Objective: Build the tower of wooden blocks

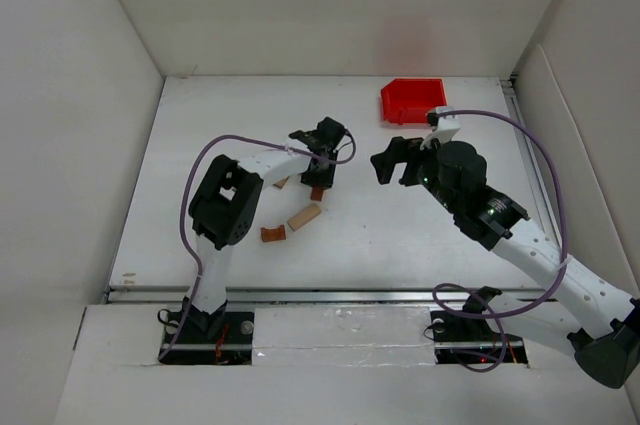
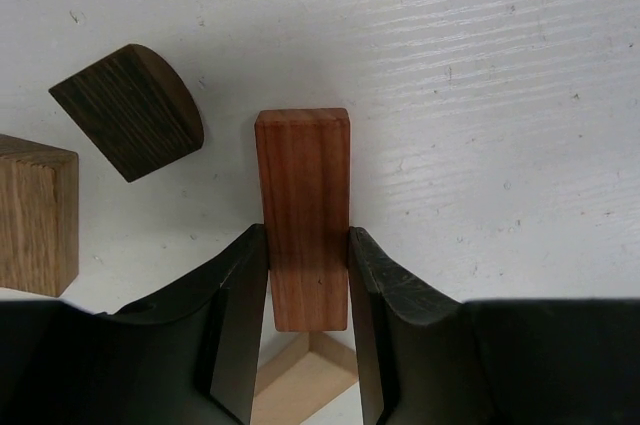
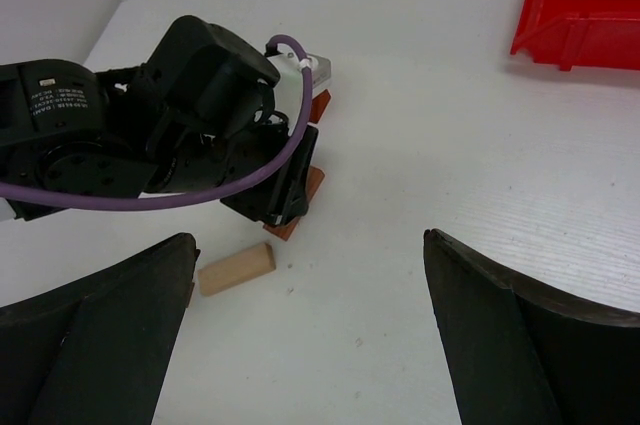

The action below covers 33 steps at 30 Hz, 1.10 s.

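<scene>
I need to move my left gripper up, outward and to the left in the top view next, then down onto bare table, because other blocks lie close beside the reddish-brown bar.
My left gripper [image 2: 308, 240] is shut on a reddish-brown wood bar [image 2: 302, 195], one finger on each long side, low at the table. From above, this gripper [image 1: 318, 180] is at mid-table. A dark half-round block [image 2: 130, 110] and a brown cube [image 2: 35, 215] lie to its left. A tan bar [image 1: 304, 216] and a reddish-brown arch piece [image 1: 273, 234] lie nearer the arm bases. No tower is in view; the blocks lie singly. My right gripper [image 1: 390, 167] hovers open to the right, nothing between its fingers [image 3: 130, 295].
A red plastic bin [image 1: 411, 101] stands at the back right of the white table [image 1: 400, 235]. The left arm's purple cable [image 3: 200, 195] loops over its wrist. White walls close in the table on three sides.
</scene>
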Available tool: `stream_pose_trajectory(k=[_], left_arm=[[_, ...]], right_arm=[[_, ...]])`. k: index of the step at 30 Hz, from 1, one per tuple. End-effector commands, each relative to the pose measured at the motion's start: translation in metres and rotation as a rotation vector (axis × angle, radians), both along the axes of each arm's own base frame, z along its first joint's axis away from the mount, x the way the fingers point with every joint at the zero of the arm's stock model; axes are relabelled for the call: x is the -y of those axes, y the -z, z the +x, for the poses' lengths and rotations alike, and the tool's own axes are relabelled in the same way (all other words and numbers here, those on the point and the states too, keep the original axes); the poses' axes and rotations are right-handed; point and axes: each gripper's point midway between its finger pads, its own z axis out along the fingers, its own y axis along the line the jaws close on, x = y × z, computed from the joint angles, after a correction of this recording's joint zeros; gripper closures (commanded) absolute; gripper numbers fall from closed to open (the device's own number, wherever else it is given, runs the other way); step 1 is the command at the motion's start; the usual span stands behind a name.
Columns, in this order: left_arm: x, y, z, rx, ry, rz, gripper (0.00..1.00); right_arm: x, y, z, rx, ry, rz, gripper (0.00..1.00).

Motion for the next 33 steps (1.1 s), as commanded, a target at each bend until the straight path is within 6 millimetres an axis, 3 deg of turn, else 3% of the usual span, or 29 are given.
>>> stream_pose_trajectory(k=[1, 4, 7, 8, 11, 15, 18, 19, 20, 22, 23, 26, 33], left_arm=[[0.011, -0.047, 0.011, 0.099, 0.02, -0.041, 1.0], [0.013, -0.094, 0.022, 0.19, 0.025, -0.063, 1.0], [-0.016, -0.133, 0.049, 0.277, -0.015, -0.034, 1.0], [-0.037, -0.144, 0.064, 0.304, -0.03, -0.018, 1.0], [-0.073, -0.141, 0.081, 0.314, -0.008, 0.023, 1.0], [-0.143, -0.133, 0.109, 0.328, -0.04, 0.094, 1.0], [-0.162, -0.128, 0.126, 0.305, -0.01, 0.028, 1.0], [-0.186, -0.126, 0.134, 0.303, -0.042, 0.031, 1.0], [-0.183, -0.132, 0.142, 0.311, 0.0, -0.026, 1.0], [-0.193, -0.115, 0.147, 0.258, 0.058, -0.058, 1.0], [-0.187, -0.123, 0.152, 0.269, 0.092, -0.103, 1.0], [-0.185, -0.115, 0.157, 0.259, 0.109, -0.107, 1.0], [-0.169, -0.07, 0.15, 0.149, 0.158, -0.156, 1.0]], right_arm=[[0.0, -0.02, 0.001, 0.064, -0.008, 0.034, 0.0], [0.001, -0.021, 0.001, 0.067, -0.004, 0.035, 0.0], [0.001, -0.019, 0.0, 0.066, -0.007, 0.034, 0.0], [0.001, -0.02, -0.001, 0.067, -0.01, 0.036, 0.0], [0.0, -0.018, -0.001, 0.065, -0.014, 0.034, 0.0], [0.0, -0.015, -0.001, 0.064, -0.016, 0.034, 0.0], [0.0, -0.013, 0.0, 0.064, -0.022, 0.037, 0.0], [-0.001, -0.013, 0.0, 0.063, -0.027, 0.035, 0.0], [-0.003, -0.012, 0.0, 0.062, -0.031, 0.036, 0.0], [-0.005, -0.01, 0.0, 0.057, -0.043, 0.035, 0.0], [-0.006, -0.009, 0.0, 0.057, -0.048, 0.036, 0.0], [-0.01, -0.006, 0.001, 0.053, -0.062, 0.035, 0.0], [-0.015, -0.003, 0.001, 0.053, -0.085, 0.034, 0.0]])
